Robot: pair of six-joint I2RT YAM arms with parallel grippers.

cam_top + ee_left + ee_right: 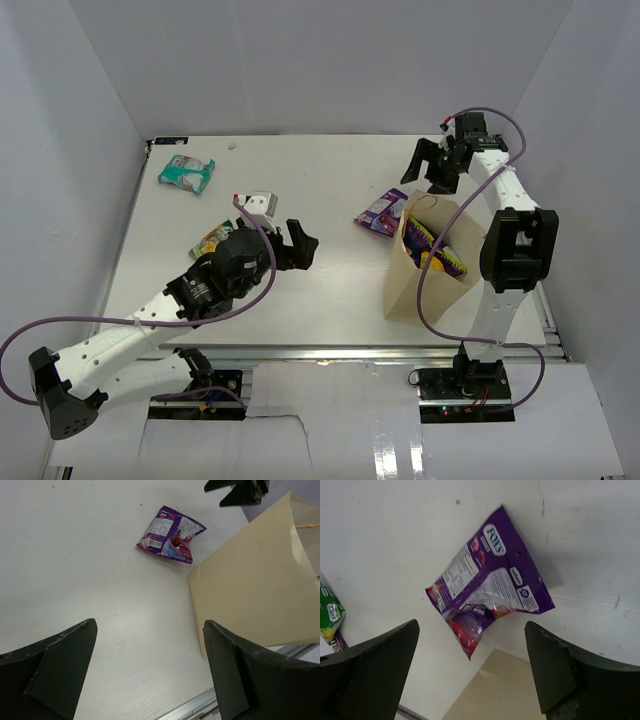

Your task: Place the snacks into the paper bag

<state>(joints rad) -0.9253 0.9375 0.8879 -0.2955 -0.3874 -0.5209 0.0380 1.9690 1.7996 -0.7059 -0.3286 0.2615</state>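
My right gripper moves down and to the left in the top view onto the purple packet's creased edge by the bag next, since a fold bunches there.
The tan paper bag stands open at the right, with purple and yellow packets inside. A purple snack packet lies flat on the table just left of the bag's far corner. My right gripper is open and empty, above and just beyond this packet. My left gripper is open and empty at mid-table, pointing toward the bag and the purple packet. A teal-white bag lies at the far left. A green-yellow bag is partly hidden by my left arm.
The white table's metal front rail runs just in front of the bag. White walls close in the left, far and right sides. A small white scrap lies near the far edge.
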